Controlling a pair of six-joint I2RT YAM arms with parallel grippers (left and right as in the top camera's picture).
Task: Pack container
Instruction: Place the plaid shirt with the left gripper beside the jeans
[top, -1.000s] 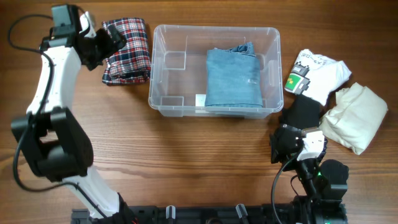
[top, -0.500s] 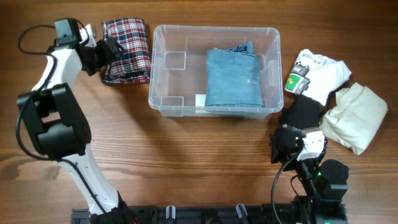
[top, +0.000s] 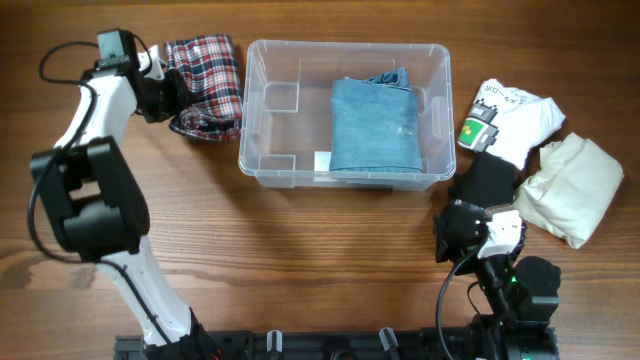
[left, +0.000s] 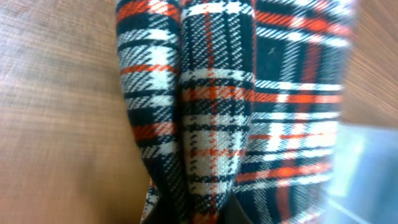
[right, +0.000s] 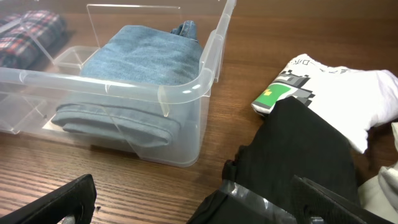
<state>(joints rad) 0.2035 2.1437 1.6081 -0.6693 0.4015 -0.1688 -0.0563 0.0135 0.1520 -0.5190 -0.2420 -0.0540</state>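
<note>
I should next lift the plaid cloth over the container's rim, then lower and release it, as the container's empty half (top: 295, 112) is right of my left gripper in the overhead view.
The clear container (top: 345, 44) stands at the table's far middle, with folded blue jeans (top: 374, 125) lying in its right half. Left of it is a folded plaid cloth (top: 208, 80). My left gripper (top: 168, 97) is shut on that cloth's left edge. In the left wrist view the plaid cloth (left: 236, 106) fills the middle of the frame, pinched into a ridge at the bottom, where the gripper (left: 200, 214) clamps it. My right gripper (right: 199, 208) stands open low over the table. A black garment (right: 298, 149) reaches in between its fingers, beside the container (right: 186, 81).
A white printed T-shirt (top: 515, 115) and a cream folded cloth (top: 570, 190) lie right of the container. The black garment (top: 485, 180) lies in front of the T-shirt. Bare wood runs along the front of the table.
My left gripper has come down onto the plaid cloth's left side and shut on its edge, bunching the fabric. The right arm has not moved.
</note>
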